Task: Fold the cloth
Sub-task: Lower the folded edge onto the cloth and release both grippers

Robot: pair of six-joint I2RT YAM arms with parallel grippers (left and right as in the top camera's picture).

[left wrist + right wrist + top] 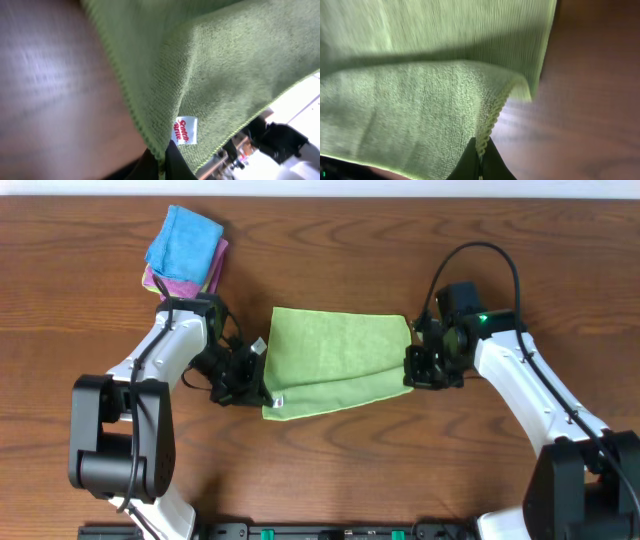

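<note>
I should next move my left gripper outward and down to the cloth's far tag-side corner [277, 312] and release there, because the far half of the cloth is uncovered.
The lime-green cloth [335, 360] lies in the middle of the wooden table, its near half lifted and partly folded over. My left gripper [262, 383] is shut on the cloth's left edge, close to the small white tag [185, 130]. In the left wrist view the cloth [225, 75] hangs up from the pinching fingertips [172, 162]. My right gripper [411, 368] is shut on the right edge. The right wrist view has the cloth [410, 110] draped above the table, its stitched hem clamped between the dark fingertips [492, 165].
A bright blue cloth [183, 240] lies on top of a purple cloth [180, 283] at the back left, just behind the left arm [165, 350]. The right arm [530, 385] reaches in from the right, a black cable [480, 255] looping above it.
</note>
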